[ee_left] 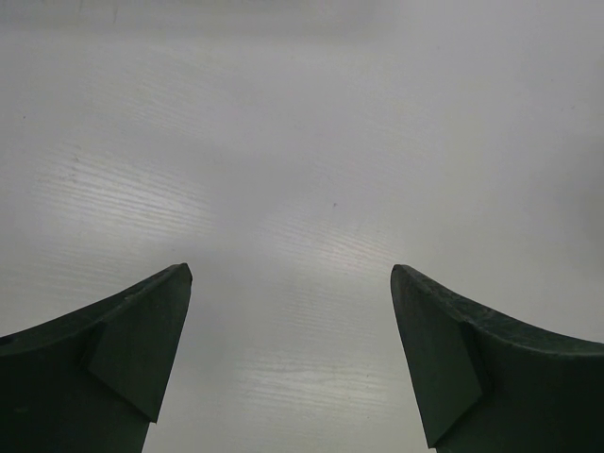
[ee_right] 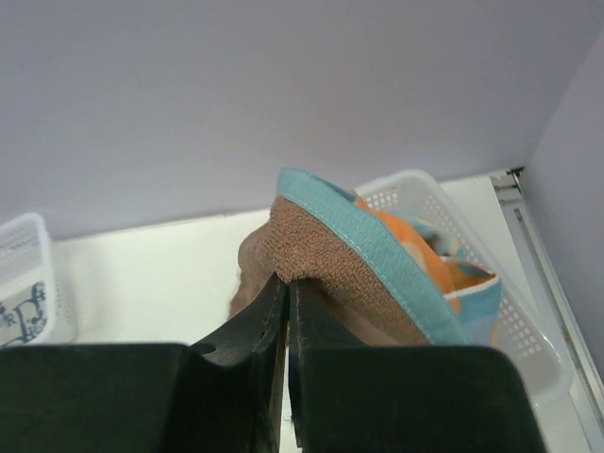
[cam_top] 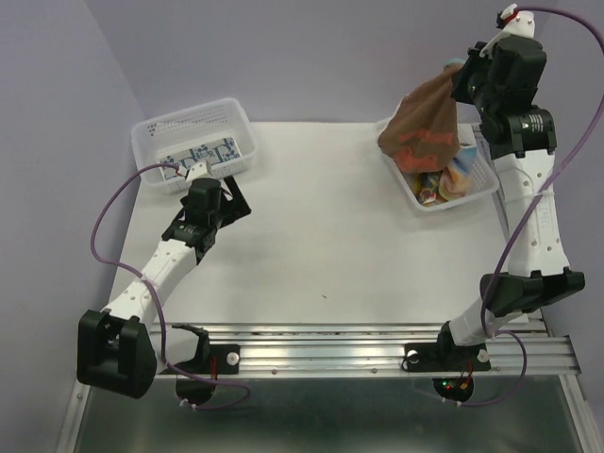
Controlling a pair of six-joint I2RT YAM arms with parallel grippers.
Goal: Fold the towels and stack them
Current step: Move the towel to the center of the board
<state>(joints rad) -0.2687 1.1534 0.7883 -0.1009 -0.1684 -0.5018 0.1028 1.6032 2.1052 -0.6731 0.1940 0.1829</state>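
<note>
My right gripper holds the brown towel. It will swing the towel to the left in the top view next, then go down by the far edge (cam_top: 334, 138) (ee_right: 203, 233).
My right gripper (cam_top: 464, 71) is shut on a corner of a brown towel (cam_top: 422, 127) with a teal edge (ee_right: 377, 247), holding it up so it hangs over the right basket (cam_top: 483, 187). More towels (cam_top: 451, 179), orange and light blue, lie bunched in that basket. A blue-white patterned towel (cam_top: 195, 154) lies flat in the left basket (cam_top: 193, 121). My left gripper (cam_top: 225, 200) stands open just in front of the left basket, low over the bare white table (ee_left: 311, 170), with nothing between its fingers (ee_left: 142, 330).
The white table (cam_top: 311, 236) spreads between the two baskets. A purple wall rises behind and to both sides. A metal rail (cam_top: 377, 342) carrying the arm bases runs along the near edge. Purple cables loop beside each arm.
</note>
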